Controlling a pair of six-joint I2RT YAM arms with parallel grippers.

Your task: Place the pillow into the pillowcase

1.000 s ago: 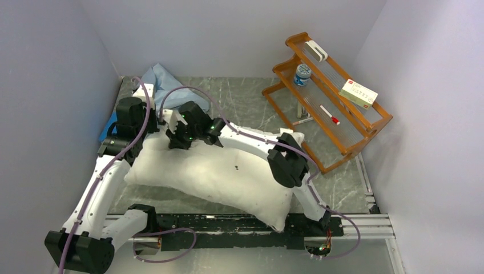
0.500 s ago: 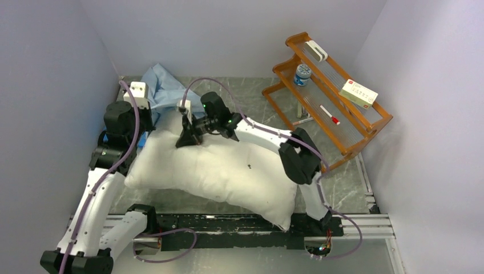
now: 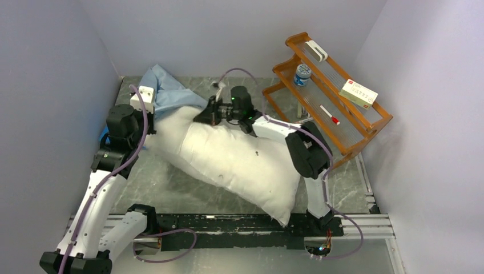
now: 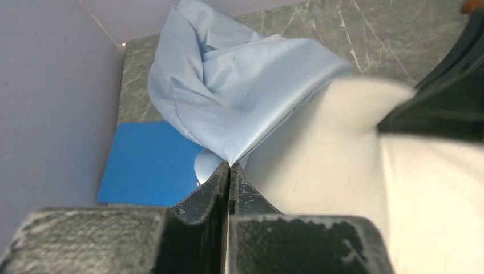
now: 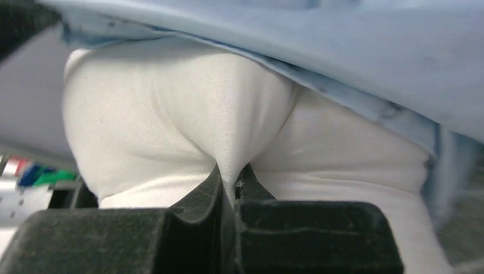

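My right gripper is pinching a pillow fold and should push it toward the pillowcase's opening (image 3: 190,105) (image 5: 254,55) and release it there, as the pillowcase's pale edge barely covers the pillow's far end.
The white pillow (image 3: 234,162) lies slanted across the table's middle, its far end at the pillowcase's mouth. The pale blue pillowcase (image 3: 168,91) is bunched in the back left corner. My left gripper (image 3: 152,121) is shut on a pinch of the pillowcase's edge (image 4: 228,85), with the pillow (image 4: 319,148) right beside it. My right gripper (image 3: 204,117) is shut on a fold of the pillow (image 5: 160,114) at its far end, and the pillowcase (image 5: 342,51) drapes just over that end. The left gripper (image 4: 229,166) and right gripper (image 5: 231,174) both show jaws pressed together on cloth.
A bright blue mat (image 4: 148,162) lies flat by the left wall, under the left wrist. A wooden rack (image 3: 342,134) at the back right carries a bottle (image 3: 302,74), a box (image 3: 358,93) and a pen (image 3: 329,115). Walls close in on the left, back and right.
My right gripper has dragged the pillow's far end back and to the right, up to the pillowcase. The left gripper has kept its hold and stayed about where it was.
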